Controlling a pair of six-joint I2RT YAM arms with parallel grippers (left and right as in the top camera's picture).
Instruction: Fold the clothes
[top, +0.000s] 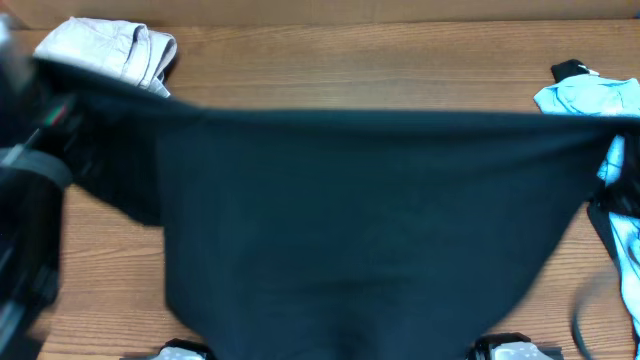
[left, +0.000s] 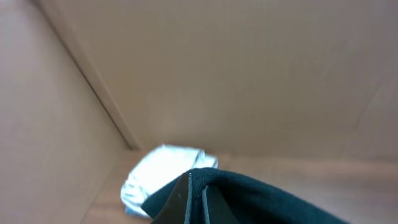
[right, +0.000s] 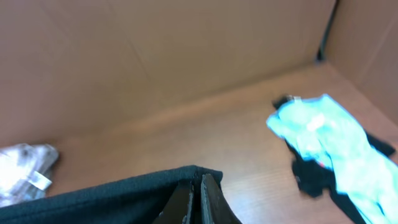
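Observation:
The dark garment (top: 360, 220) is hanging raised. So my left gripper will move outward and down and lay the held corner beside the pale grey garment.
A large dark garment (top: 360, 220) hangs stretched across the overhead view, held up by both arms at its top edge. My left gripper (left: 198, 186) is shut on the garment's left top corner (left: 249, 193). My right gripper (right: 196, 186) is shut on its right top corner (right: 124, 193). In the overhead view the left arm (top: 35, 170) is blurred at the left edge and the right gripper itself is hidden behind cloth at the right edge.
A folded pale grey garment (top: 110, 52) lies at the back left, also in the left wrist view (left: 161, 174). A light blue and black garment (top: 595, 95) lies at the back right, also in the right wrist view (right: 329, 143). Cardboard walls surround the wooden table (top: 350, 70).

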